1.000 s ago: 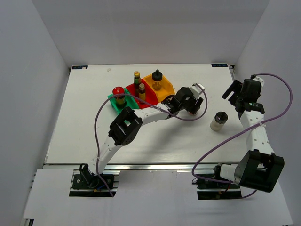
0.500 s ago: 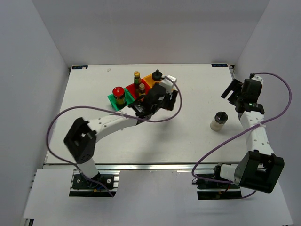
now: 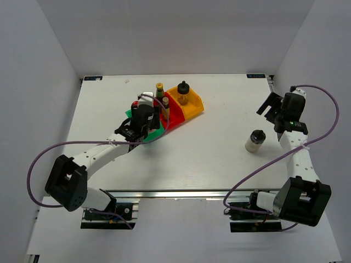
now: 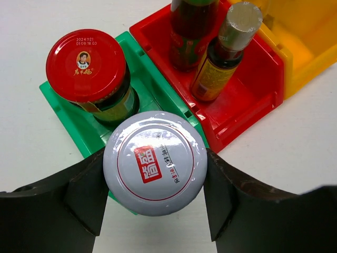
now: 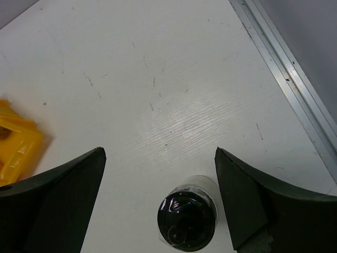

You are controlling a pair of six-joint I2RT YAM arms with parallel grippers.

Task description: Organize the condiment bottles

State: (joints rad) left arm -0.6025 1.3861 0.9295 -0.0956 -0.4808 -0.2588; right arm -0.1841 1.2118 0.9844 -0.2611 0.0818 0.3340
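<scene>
Next, my left gripper goes down into the near end of the green bin [image 3: 153,132] to release the white-lidded jar, as the red-capped jar occupies the bin's far end.
My left gripper [image 4: 154,182] is shut on the white-lidded jar [image 4: 154,162] and holds it over the near end of the green bin [image 4: 62,108]. The red-capped dark jar [image 4: 87,66] stands in that bin just beyond. The yellow-capped dark sauce bottle [image 3: 159,88] and the slim yellow bottle [image 4: 225,55] stand in the red bin [image 4: 247,103]. One black-topped shaker [image 3: 183,91] stands in the orange bin [image 3: 196,107]. The other shaker [image 5: 188,220] stands on the table, below my open, empty right gripper [image 5: 159,152]. In the top view my left gripper [image 3: 146,116] covers the held jar.
The three bins sit side by side in a slanted row at the table's back middle. The table's right edge rail [image 5: 295,84] runs close to the right gripper [image 3: 274,109]. The lone shaker [image 3: 254,141] stands apart on the right side of the table.
My left arm has swung left, carrying the white-lidded jar from the right of the bins to over the green bin. The right arm has not moved.
</scene>
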